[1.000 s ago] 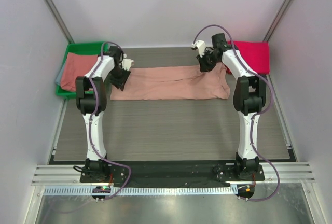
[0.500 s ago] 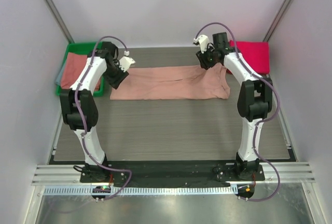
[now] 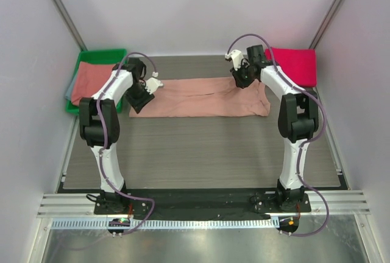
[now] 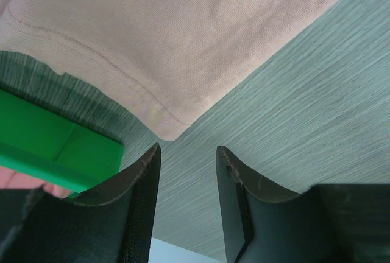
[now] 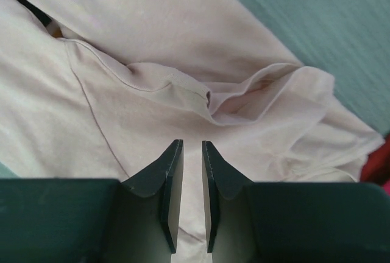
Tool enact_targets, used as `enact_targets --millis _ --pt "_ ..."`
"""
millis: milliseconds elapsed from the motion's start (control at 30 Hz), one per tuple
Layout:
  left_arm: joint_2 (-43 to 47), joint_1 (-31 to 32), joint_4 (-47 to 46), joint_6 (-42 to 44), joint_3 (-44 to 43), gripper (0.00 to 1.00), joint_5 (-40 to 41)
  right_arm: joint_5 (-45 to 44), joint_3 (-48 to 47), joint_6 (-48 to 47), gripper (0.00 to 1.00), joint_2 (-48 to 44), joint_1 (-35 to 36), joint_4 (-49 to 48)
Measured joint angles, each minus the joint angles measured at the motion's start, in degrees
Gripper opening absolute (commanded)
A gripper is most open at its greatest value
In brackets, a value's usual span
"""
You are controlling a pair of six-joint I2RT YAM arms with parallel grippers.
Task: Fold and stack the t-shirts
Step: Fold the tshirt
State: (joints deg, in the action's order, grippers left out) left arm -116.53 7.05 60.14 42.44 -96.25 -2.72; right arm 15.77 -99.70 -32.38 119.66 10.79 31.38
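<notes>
My left gripper needs to go down next onto the shirt's near hemmed corner by the green bin and close, because that corner lies past its fingers.
A salmon-pink t-shirt [image 3: 201, 97], folded into a long strip, lies flat across the far part of the table. My left gripper [image 3: 141, 95] hovers at its left end. In the left wrist view the left gripper [image 4: 187, 153] is open and empty, just off the shirt's hemmed corner [image 4: 166, 130]. My right gripper [image 3: 242, 79] is over the shirt's right end. In the right wrist view the right gripper [image 5: 192, 146] has its jaws only narrowly apart above the wrinkled sleeve and collar folds [image 5: 244, 98], with nothing between them. A folded magenta t-shirt [image 3: 297, 65] lies at the far right.
A green plastic bin [image 3: 91, 56] stands at the far left with more salmon and grey cloth [image 3: 90, 81] in it. Its corner shows in the left wrist view [image 4: 55, 144], close to the left finger. The grey wood-grain table [image 3: 201, 153] runs toward the arm bases.
The left arm swung its elbow out to the left and back in, and its gripper now sits a little nearer at the shirt's left corner. The right gripper shifted slightly. The shirt lies as before.
</notes>
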Motion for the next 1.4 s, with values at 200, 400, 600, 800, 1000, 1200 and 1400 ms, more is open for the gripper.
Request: enact_targets --millis 200,400,600,800,1000,1200,1400 --pt "0.0 0.0 -0.11 -0.42 0.02 0.43 0.85 -0.04 -6.1 -0.44 0.24 8.28 0.11 1.6" --pt "0.04 0.0 -0.13 0.04 0.11 0.46 2.4 -0.2 -19.89 0.04 0.28 18.05 0.72 2.82" --pt "1.18 0.0 -0.39 4.7 3.82 0.48 4.22 -0.2 -27.36 1.38 0.31 18.91 1.66 1.6" --pt "2.14 0.0 -0.31 12.72 5.73 0.5 5.09 -0.2 -22.1 2.6 0.33 13.94 1.9 0.87" --pt "0.11 -0.04 0.55 16.55 3.06 0.5 5.07 -0.5 -18.71 2.82 0.34 9.22 1.9 0.66" --pt "-5.4 -0.04 0.68 16.72 0.63 0.47 5.01 -1.36 -16.57 2.64 0.34 6.43 1.9 0.39" --pt "-6.69 -0.04 0.46 16.35 0.48 0.46 4.57 -2.4 -15.3 2.36 0.34 5.84 1.9 0.42"
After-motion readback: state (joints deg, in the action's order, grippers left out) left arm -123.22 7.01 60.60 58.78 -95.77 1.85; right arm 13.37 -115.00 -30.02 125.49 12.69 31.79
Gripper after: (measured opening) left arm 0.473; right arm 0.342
